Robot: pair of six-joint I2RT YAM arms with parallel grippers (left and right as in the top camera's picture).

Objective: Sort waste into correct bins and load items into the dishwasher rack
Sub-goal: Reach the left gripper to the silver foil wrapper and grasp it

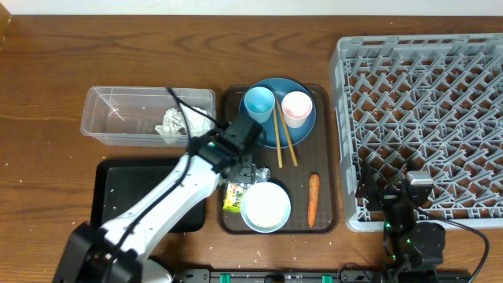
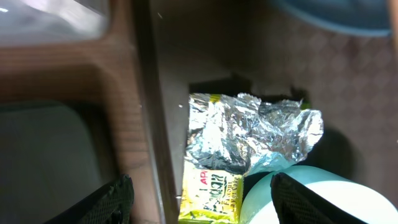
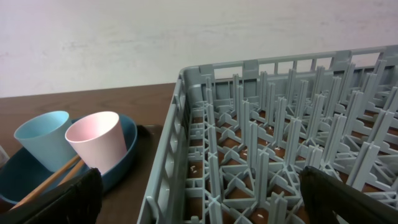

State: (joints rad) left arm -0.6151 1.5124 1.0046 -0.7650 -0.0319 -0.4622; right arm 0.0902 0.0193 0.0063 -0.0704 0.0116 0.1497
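Most of the wrapper's silver part lies beyond the bowl's rim, so my open left gripper moves down past that rim and onto the wrapper's crinkled silver (image 1: 257, 178) (image 2: 239, 132) next.
A crinkled silver-and-yellow wrapper (image 2: 249, 140) lies on the brown serving tray (image 1: 330, 165), beside the white-and-light-blue bowl (image 1: 266, 206). My left gripper (image 2: 202, 205) hangs open just above the wrapper (image 1: 234, 196), one finger over the tray's left rim and the other over the bowl (image 2: 354, 196). The crumpled tissue (image 1: 174, 122) sits in the clear tub (image 1: 118, 110). On the dark-blue plate (image 1: 302, 130) stand a light-blue cup (image 1: 258, 102) and a pink cup (image 1: 296, 108), with chopsticks (image 1: 284, 137) across it. The carrot (image 1: 313, 198) lies on the tray's right. My right gripper (image 3: 202, 205) is open and empty at the grey rack's (image 3: 280, 143) front-left corner.
The black tray (image 1: 126, 192) lies on the table under my left arm, in front of the clear tub. The rack (image 1: 424, 118) fills the right side. Small white specks (image 3: 193, 167) lie on the rack's floor.
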